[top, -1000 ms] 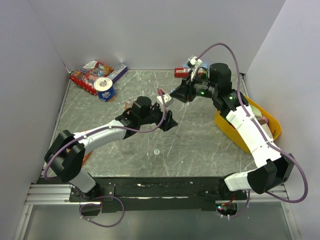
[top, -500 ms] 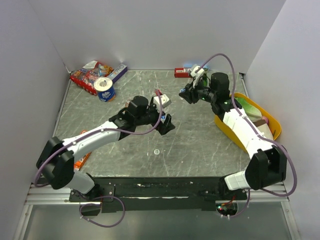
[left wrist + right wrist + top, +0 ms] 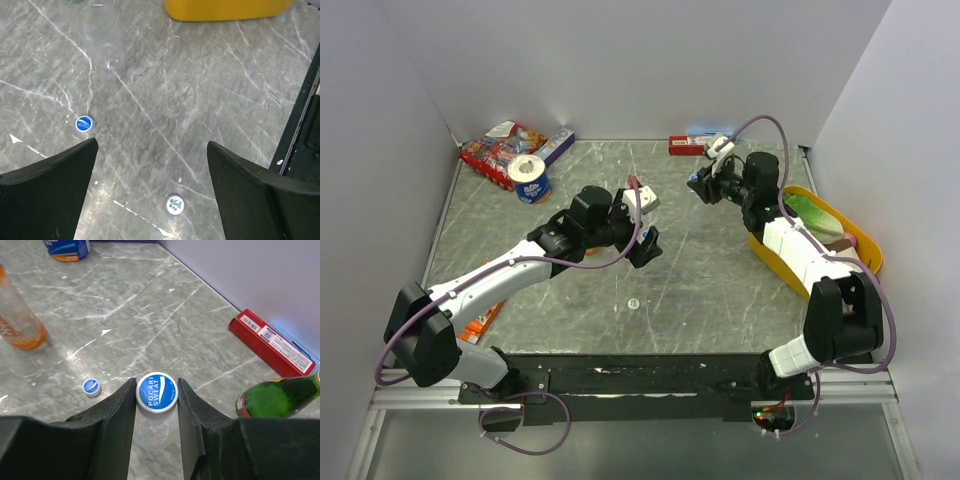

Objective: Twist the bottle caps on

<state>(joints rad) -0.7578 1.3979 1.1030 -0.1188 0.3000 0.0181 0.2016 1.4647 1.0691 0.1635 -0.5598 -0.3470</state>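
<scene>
The blue cap already sits upright on the clear bottle's neck (image 3: 694, 178) (image 3: 157, 414). My right gripper will next stay there and open its fingers to let go of the cap.
In the right wrist view my right gripper (image 3: 156, 386) is shut on a blue "Pocari Sweat" cap (image 3: 156, 391) that sits on the neck of a clear bottle (image 3: 152, 430). A loose blue cap (image 3: 91, 387) lies on the table to its left. The orange drink bottle (image 3: 20, 320) stands further left. My left gripper (image 3: 152, 150) is open and empty above the table, with a white cap (image 3: 174, 204) between its fingers below and a blue cap (image 3: 83, 123) to the left. From above, the left gripper (image 3: 642, 245) is mid-table, the right gripper (image 3: 702, 186) is right of centre toward the back, and the white cap (image 3: 633, 302) lies alone.
A yellow tray (image 3: 765, 252) sits at the right under the right arm. A red box (image 3: 684, 146) and a green bottle (image 3: 280, 396) are by the back wall. Snack packets (image 3: 498, 150) and a blue-and-white tub (image 3: 531, 180) lie at the far left.
The right gripper has moved right toward the back corner and its arm has folded in. The left gripper has shifted a little left and the left arm has drawn back, its elbow out to the left.
</scene>
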